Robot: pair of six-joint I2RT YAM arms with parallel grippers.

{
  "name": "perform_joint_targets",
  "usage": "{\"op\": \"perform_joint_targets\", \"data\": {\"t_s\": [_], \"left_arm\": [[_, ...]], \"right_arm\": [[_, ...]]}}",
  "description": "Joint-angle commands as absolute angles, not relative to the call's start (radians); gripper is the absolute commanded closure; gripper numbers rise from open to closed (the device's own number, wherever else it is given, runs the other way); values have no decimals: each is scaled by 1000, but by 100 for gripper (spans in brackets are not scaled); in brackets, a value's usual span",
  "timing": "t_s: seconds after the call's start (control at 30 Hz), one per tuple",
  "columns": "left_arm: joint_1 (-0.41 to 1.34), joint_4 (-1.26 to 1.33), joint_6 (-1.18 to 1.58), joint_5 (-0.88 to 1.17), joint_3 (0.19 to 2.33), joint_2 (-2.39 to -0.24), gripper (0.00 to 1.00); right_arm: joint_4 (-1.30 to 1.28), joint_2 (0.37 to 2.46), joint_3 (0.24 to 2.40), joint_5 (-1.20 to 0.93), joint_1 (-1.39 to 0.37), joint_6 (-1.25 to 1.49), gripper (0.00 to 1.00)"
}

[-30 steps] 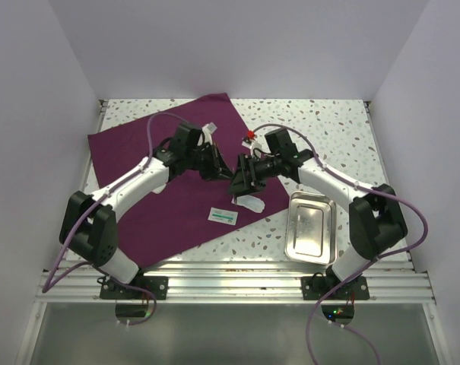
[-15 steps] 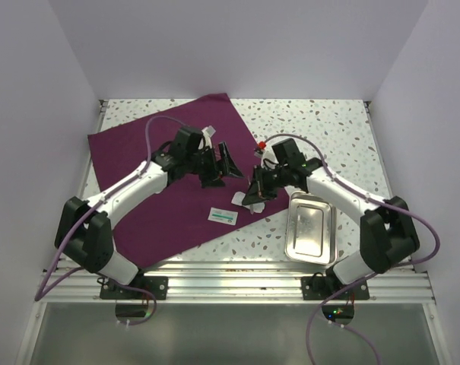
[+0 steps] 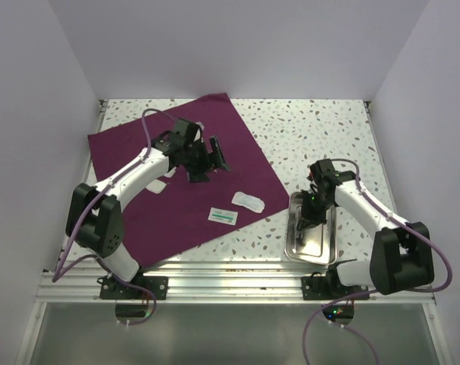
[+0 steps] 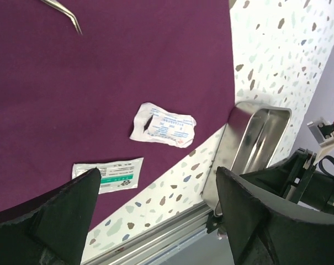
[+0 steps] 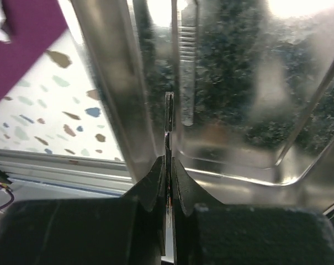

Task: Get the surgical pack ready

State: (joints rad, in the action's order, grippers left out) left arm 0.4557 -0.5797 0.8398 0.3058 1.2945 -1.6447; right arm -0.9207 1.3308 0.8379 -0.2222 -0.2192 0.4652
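The tip of the instrument is uncovered, so the left gripper will next move down and toward the left in the wrist view onto the thin metal instrument near its tip (image 4: pixel 66 13).
The maroon cloth (image 3: pixel 138 205) lies spread flat on the left of the table. On it rest a white gauze packet (image 3: pixel 248 201) (image 4: pixel 164 125) and a green-and-white packet (image 3: pixel 223 216) (image 4: pixel 107 174). The tip of a thin metal instrument (image 4: pixel 64 14) also lies on the cloth (image 4: pixel 128 66). My left gripper (image 3: pixel 207 160) (image 4: pixel 155 221) hangs open over the cloth, holding nothing. The steel tray (image 3: pixel 292 228) (image 4: pixel 255 138) sits on bare table to the right. My right gripper (image 3: pixel 312 217) (image 5: pixel 168 160) is shut on a thin metal instrument (image 5: pixel 169 116), low inside the tray (image 5: pixel 106 83) by its left wall.
A white pad (image 3: pixel 157 185) lies on the cloth beside the left arm. Speckled tabletop (image 3: pixel 313 129) stretches behind the tray. White walls close in the back and sides, and an aluminium rail (image 3: pixel 230 274) runs along the near edge.
The grippers met at the table's middle a second ago. The left one opened and drew back left; the right one shut on the thin instrument and carried it right, down into the tray.
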Motion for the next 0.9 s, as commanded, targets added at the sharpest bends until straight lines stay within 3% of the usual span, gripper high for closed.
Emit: {"op": "perform_joint_targets", "data": {"t_s": [0.0, 0.23, 0.5, 0.6, 0.87], "left_arm": [[443, -589, 799, 307, 1345, -1663, 12], [437, -614, 796, 287, 1385, -1741, 12], [410, -736, 822, 167, 1529, -1882, 16], [400, -794, 851, 112, 1598, -1951, 20], [393, -931, 910, -21, 1833, -2150, 31]], "right_arm": [[-930, 1370, 821, -193, -193, 437, 100], [-902, 1483, 865, -161, -181, 439, 91], [-925, 1480, 885, -132, -181, 437, 63], [-966, 1453, 923, -111, -179, 425, 58], [-1037, 1335, 1011, -110, -186, 413, 58]]}}
